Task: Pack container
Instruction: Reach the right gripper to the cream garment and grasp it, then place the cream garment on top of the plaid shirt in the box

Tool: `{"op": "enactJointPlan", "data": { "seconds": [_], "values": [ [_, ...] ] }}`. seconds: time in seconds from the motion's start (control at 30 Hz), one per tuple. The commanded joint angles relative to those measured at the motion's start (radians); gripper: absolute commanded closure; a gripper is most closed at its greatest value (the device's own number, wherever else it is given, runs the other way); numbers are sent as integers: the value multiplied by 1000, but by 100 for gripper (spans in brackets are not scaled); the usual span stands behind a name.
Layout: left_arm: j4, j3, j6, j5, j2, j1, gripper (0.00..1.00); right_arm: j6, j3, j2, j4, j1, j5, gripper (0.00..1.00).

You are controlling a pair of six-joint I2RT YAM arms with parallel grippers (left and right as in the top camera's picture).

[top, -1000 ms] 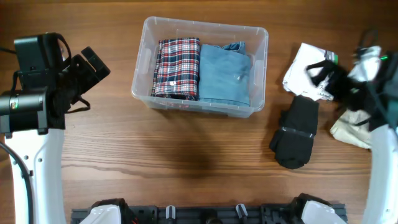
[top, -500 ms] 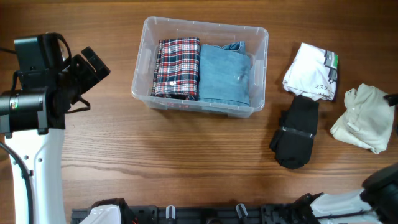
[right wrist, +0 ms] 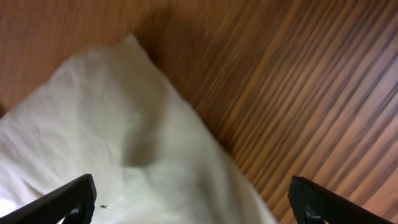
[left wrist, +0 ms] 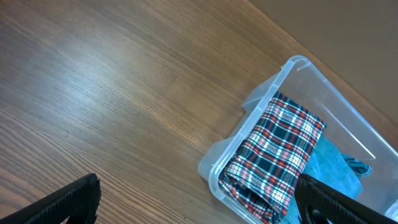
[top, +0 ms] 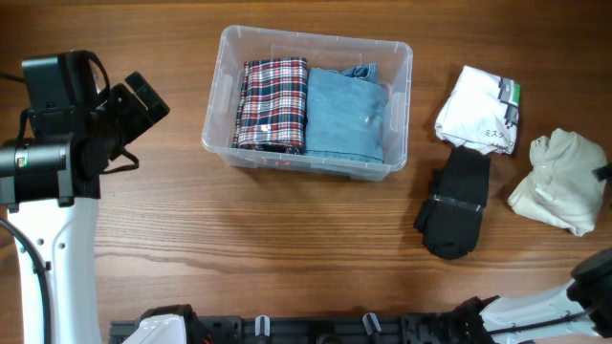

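Observation:
I need to lower my right gripper and move it toward the black garment, onto the cream garment's edge farthest from the container, because that edge runs between the gripper's open fingers.
The clear container stands at the back middle of the table. It holds a folded plaid shirt on its left and folded blue jeans on its right. My left gripper is open and empty, left of the container and clear of it. In the left wrist view the gripper looks at the container and the plaid shirt. My right gripper is open and empty over a crumpled cream garment. In the overhead view it is almost wholly past the right edge.
To the right of the container lie a folded white shirt, a black garment and the cream garment. Bare wood table lies in front of the container.
My right arm has pulled away from over the white shirt and cream garment to the right edge of the overhead view. The left arm has not moved.

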State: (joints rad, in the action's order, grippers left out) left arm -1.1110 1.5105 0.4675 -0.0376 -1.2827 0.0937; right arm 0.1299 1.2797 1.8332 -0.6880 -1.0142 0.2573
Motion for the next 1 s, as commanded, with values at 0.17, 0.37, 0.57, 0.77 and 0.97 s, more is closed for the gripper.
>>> {"op": "enactJointPlan", "data": {
  "seconds": [0.17, 0.37, 0.57, 0.77, 0.97],
  "values": [
    [2, 8, -19, -13, 4, 5, 0, -63, -63, 145, 40, 5, 200, 0],
    [2, 8, -19, -13, 4, 5, 0, -95, -63, 132, 21, 13, 491, 75],
    [2, 8, -19, -13, 4, 5, 0, 35, -62, -167, 24, 76, 740, 95],
    [2, 8, -19, -13, 4, 5, 0, 271, -62, -572, 163, 417, 705, 96],
    [2, 8, -19, -13, 4, 5, 0, 582, -63, -633, 388, 1033, 247, 96]
  ]
}}
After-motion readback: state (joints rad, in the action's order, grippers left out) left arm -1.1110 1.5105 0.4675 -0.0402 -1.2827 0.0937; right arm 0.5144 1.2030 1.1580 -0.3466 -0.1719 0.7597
